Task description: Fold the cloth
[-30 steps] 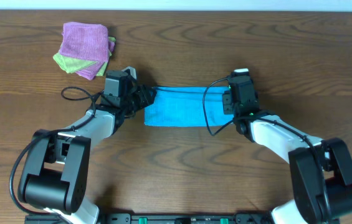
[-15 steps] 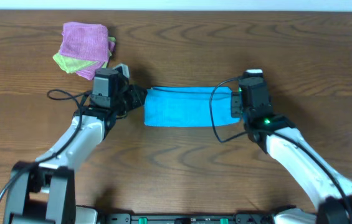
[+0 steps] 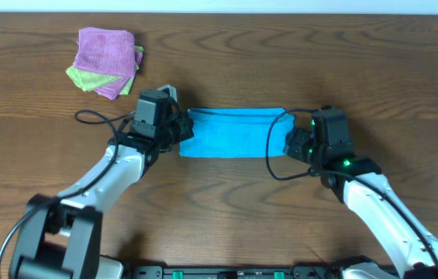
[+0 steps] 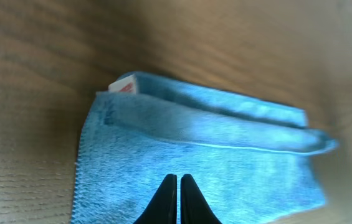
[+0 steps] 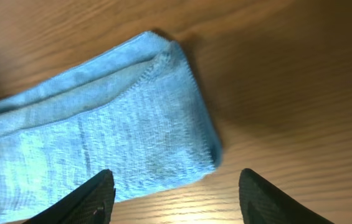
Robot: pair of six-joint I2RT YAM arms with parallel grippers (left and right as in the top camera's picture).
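My right gripper's open fingers are already on either side of the cloth's near corner (image 3: 284, 153) (image 5: 209, 165) below. They need to go down around it next and close.
The blue cloth (image 3: 230, 132) lies flat on the table, folded into a long strip. My left gripper (image 3: 181, 130) is at its left end, shut and empty, its fingertips (image 4: 179, 180) over the cloth (image 4: 225, 162). My right gripper (image 3: 296, 142) is at the cloth's right end, open and empty. In the right wrist view its fingers (image 5: 176, 183) straddle the cloth's near right corner (image 5: 132, 124), above it.
A stack of folded purple and green cloths (image 3: 106, 60) sits at the back left. The wooden table (image 3: 374, 70) extends on all sides. Cables loop from both wrists by the cloth.
The left gripper moved right onto the cloth's left end. The right gripper drew back toward the front, to the cloth's near right corner.
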